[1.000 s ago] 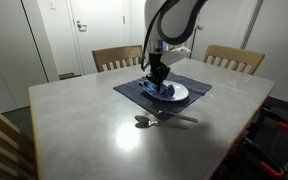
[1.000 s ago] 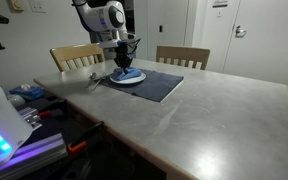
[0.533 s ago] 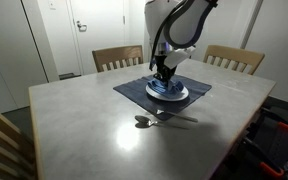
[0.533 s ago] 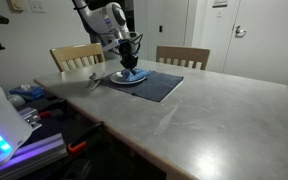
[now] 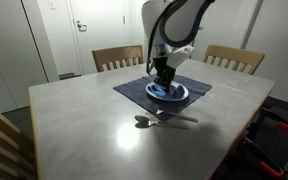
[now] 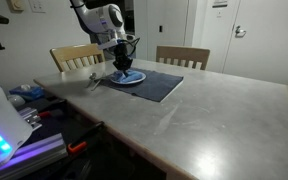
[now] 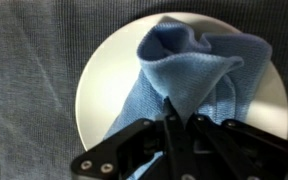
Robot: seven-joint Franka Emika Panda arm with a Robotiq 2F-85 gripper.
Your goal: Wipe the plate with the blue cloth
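Observation:
The placemat's bare corner is to the left of my gripper in exterior view 1, so my gripper will next lift the cloth off the plate, move across there, go down and let go of it.
A white plate (image 7: 109, 70) lies on a dark blue placemat (image 7: 29, 70); it also shows in both exterior views (image 5: 181, 93) (image 6: 136, 78). A crumpled blue cloth (image 7: 199, 65) lies on the plate. My gripper (image 7: 179, 118) is shut on the cloth's near edge and presses it onto the plate. In both exterior views the gripper (image 5: 162, 82) (image 6: 123, 68) stands straight down over the plate, with the cloth (image 5: 167, 92) bunched under it.
A spoon (image 5: 144, 121) and another utensil (image 5: 179, 117) lie on the grey table (image 5: 84, 120) in front of the placemat (image 5: 134, 90). Wooden chairs (image 5: 116, 58) (image 5: 234, 58) stand at the far side. A table edge lies near the placemat (image 6: 159, 88).
The gripper with the cloth swept across the plate one way, then partly back the other way, rubbing over its surface. The plate and placemat stayed put.

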